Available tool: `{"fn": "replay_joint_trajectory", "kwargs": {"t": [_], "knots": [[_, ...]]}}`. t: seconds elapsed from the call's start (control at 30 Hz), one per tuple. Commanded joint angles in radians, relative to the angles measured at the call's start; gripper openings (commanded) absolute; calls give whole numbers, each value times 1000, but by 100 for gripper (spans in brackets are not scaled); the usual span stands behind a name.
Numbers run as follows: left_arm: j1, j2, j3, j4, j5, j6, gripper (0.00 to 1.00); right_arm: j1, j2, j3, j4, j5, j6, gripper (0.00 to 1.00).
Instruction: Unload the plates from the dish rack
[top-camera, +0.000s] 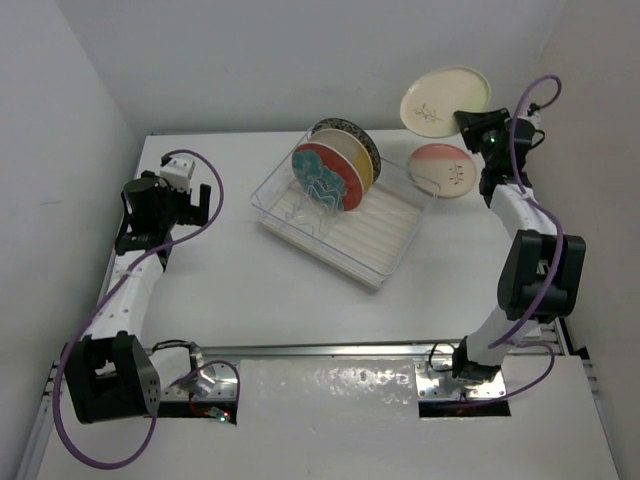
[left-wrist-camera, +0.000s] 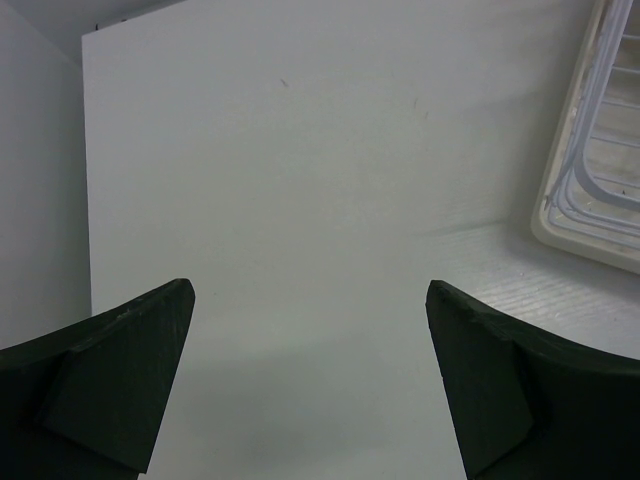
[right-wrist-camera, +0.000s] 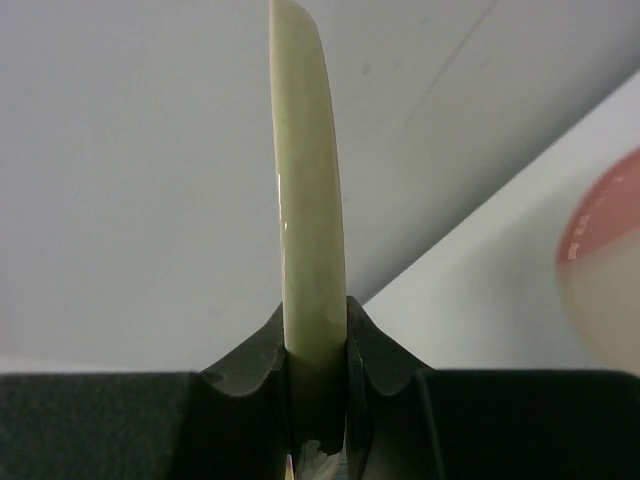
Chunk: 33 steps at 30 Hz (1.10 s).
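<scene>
My right gripper goes down next, sets the cream plate onto the pink plate (top-camera: 441, 169) and lets go of the cream plate's rim, since the pink one lies flat on the tabletop.
The clear dish rack (top-camera: 345, 240) stands mid-table. Upright in its far left end are a red-rimmed plate with teal pattern (top-camera: 322, 176), a yellow-edged plate (top-camera: 356, 158) behind it and a dark-rimmed one at the back. A pink plate (top-camera: 441, 169) lies flat on the table right of the rack. My right gripper (top-camera: 472, 122) is shut on the rim of a cream plate with a sprig motif (top-camera: 442, 98), held in the air above the far right; the right wrist view shows it edge-on (right-wrist-camera: 308, 200) between the fingers (right-wrist-camera: 385, 355). My left gripper (top-camera: 165, 222) is open and empty at the left, its fingers (left-wrist-camera: 130, 370) over bare table.
White walls close in the table at the back, left and right. The rack's corner (left-wrist-camera: 590, 170) shows at the right of the left wrist view. The pink plate shows at the right edge of the right wrist view (right-wrist-camera: 605, 270).
</scene>
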Motion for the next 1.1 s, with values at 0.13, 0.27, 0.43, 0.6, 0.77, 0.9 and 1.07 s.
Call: {"fn": "replay_joint_trajectory", "kwargs": {"t": [0.13,0.27,0.43,0.6,0.77,0.9,1.07], "knots": [[-6,-34,-26,28,7,-19,100,-98,20,-64,214,58,93,0],[-7,-34,-18,19,2,-11,100,-106,75,-58,184,47,62,0],[-7,-34,-9,-11,-7,-7,100,-106,137,-47,172,80,48,0],[-6,-40,-3,-14,-13,-4,100,-106,261,-4,177,53,99,0],[-7,-54,-6,-21,-30,-1,100,-107,327,10,189,30,119,0],[-6,-66,-24,-18,-34,-4,100,-106,355,13,143,24,88,0],[-7,-66,-29,-12,-34,-8,100,-107,362,0,79,56,45,3]]}}
